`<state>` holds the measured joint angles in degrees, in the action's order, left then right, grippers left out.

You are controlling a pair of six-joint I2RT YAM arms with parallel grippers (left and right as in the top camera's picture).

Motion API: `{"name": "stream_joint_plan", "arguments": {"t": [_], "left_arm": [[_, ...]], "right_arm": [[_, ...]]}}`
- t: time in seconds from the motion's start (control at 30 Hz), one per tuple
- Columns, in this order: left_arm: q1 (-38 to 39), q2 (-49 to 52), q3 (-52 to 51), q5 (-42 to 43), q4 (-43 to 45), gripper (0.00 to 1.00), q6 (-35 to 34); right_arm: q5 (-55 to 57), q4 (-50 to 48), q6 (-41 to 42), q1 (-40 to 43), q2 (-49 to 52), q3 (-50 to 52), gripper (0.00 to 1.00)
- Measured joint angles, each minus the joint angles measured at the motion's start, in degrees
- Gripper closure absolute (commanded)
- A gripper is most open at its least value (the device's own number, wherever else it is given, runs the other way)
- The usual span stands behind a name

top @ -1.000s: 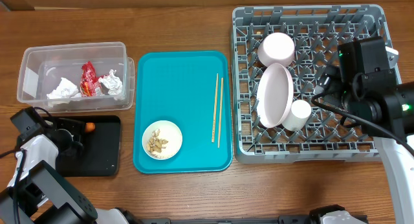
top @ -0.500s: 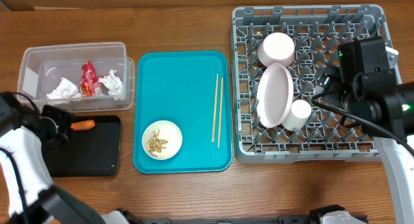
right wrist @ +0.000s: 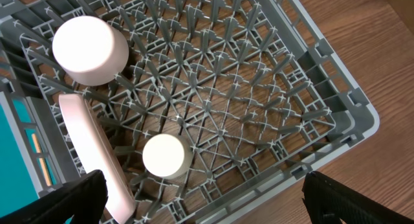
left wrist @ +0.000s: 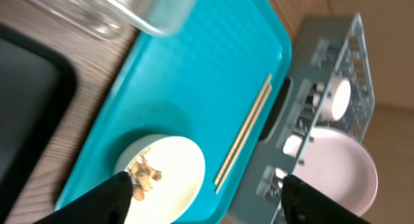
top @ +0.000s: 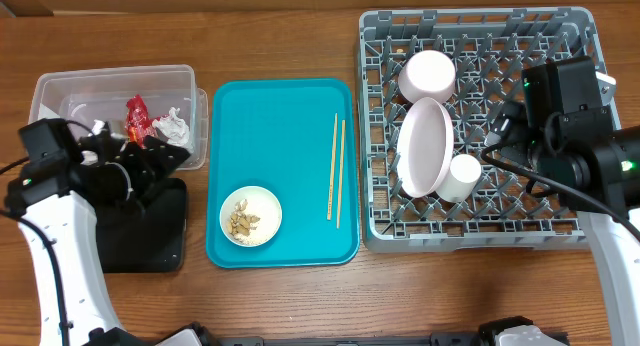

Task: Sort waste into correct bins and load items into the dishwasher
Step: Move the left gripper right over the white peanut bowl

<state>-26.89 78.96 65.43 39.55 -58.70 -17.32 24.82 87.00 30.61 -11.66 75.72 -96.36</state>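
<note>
The bowl's chopstick-side rim [top: 281, 212] [left wrist: 203, 163] is below the left gripper, to its right in the overhead view. The left gripper needs to cross there and go down, since the bare tray leaves room for its fingers.
My left gripper [top: 165, 158] hangs open and empty over the gap between the clear tub [top: 50, 96] and the black tray [top: 160, 246]. The tub holds white tissues [top: 98, 136] and the red wrapper [top: 137, 121]. No carrot shows; my left arm covers the tray's top edge. The left wrist view looks past the open left gripper [left wrist: 207, 179] at the bowl of nut scraps [left wrist: 174, 179] and the chopsticks [left wrist: 246, 136]. My right gripper [right wrist: 204, 179] is open above the dishwasher rack [right wrist: 323, 81], near the cup [right wrist: 166, 156], plate [right wrist: 90, 140] and upturned bowl [right wrist: 90, 49].
The teal tray [top: 280, 126] lies mid-table with the scrap bowl [top: 250, 216] and chopsticks [top: 337, 168] on it. The rack [top: 480, 231] fills the right side, with my right arm [top: 575, 136] over its right half.
My left arm has swung from the black tray up and to the right, and its jaws have widened. The carrot seen at the tray's top edge is now covered. The right arm is still.
</note>
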Motion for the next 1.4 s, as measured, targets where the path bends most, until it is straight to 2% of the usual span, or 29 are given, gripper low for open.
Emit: {"name": "stream_joint_plan", "arguments": {"t": [0.07,0.13,0.33,0.63,1.07,1.4], "left_arm": [[1.6,0.0,0.0,0.5,0.0,0.43,1.2],[3.4,0.0,0.0,0.8,0.0,0.51,1.7],[11.9,0.0,0.0,-3.5,0.2,0.62,0.7],[30.0,0.0,0.0,-17.8,3.7,0.64,-7.6],[48.4,0.0,0.0,-32.0,4.5,0.64,-15.9],[50.9,0.8,0.0,-36.9,4.5,0.64,-18.4]], "right_arm": [[0.0,0.0,0.0,0.0,0.0,0.0,0.0],[0.0,0.0,0.0,0.0,0.0,0.0,0.0],[0.0,0.0,0.0,0.0,0.0,0.0,0.0],[0.0,0.0,0.0,0.0,0.0,0.0,0.0],[0.0,0.0,0.0,0.0,0.0,0.0,0.0],[0.0,0.0,0.0,0.0,0.0,0.0,0.0]]}}
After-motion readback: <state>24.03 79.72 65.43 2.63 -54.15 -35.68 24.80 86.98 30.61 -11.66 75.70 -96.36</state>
